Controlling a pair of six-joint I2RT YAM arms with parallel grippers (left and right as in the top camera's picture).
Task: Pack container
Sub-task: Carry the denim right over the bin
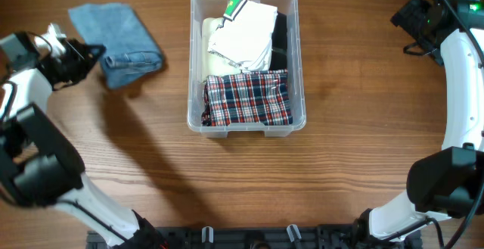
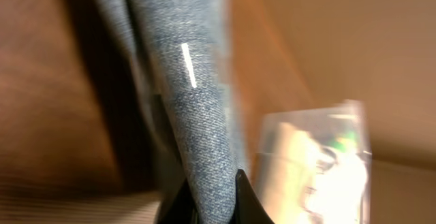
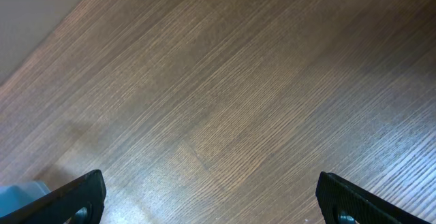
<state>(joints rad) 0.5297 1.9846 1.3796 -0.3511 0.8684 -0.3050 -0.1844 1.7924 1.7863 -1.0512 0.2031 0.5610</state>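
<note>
The container (image 1: pixel 296 90) is right of my left gripper in the overhead view, so I should carry the jeans across to release them on its white and plaid clothes.
The clear plastic container (image 1: pixel 296 90) sits at the table's centre and holds a plaid garment (image 1: pixel 247 98), a white garment (image 1: pixel 243 35) and a dark one. It shows blurred in the left wrist view (image 2: pixel 315 163). Folded blue jeans (image 1: pixel 121 37) hang in the air left of the container. My left gripper (image 1: pixel 97 54) is shut on the jeans' left edge; the denim (image 2: pixel 197 115) fills the space between the fingers (image 2: pixel 212 207). My right gripper (image 3: pixel 211 197) is open and empty over bare wood at the far right (image 1: pixel 412 18).
Wooden tabletop (image 1: pixel 355 166) all around. A pale blue-grey corner shows at the lower left of the right wrist view (image 3: pixel 17 197). A black rail runs along the front edge (image 1: pixel 249 238).
</note>
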